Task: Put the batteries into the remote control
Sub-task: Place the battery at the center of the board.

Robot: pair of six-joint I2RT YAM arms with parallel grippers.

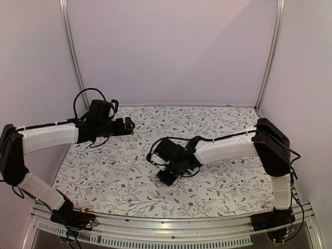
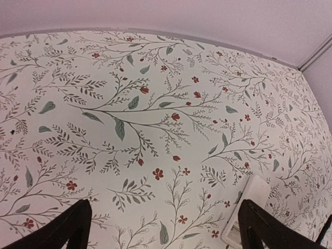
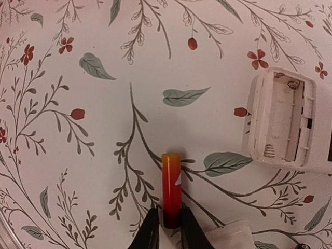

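Note:
My left gripper is still high and to the left of the remote and next needs to move down and toward the right in its wrist view to straddle the remote's bay end, as the bay is empty.
My right gripper is shut on the dark end of a red-orange battery, which points away from me, low over the floral tabletop. The remote control lies face down to the right of it. Its battery bay is open and no battery shows in it. A spring shows at the bay's near end. In the top view the battery is an orange speck by the right gripper; the arm hides the remote. My left gripper is open over bare cloth, with nothing between its fingers.
A white rounded piece lies just right of my right fingers. A white flat corner shows by my left gripper's right finger; I cannot tell which piece it is. Walls and metal posts close in the table.

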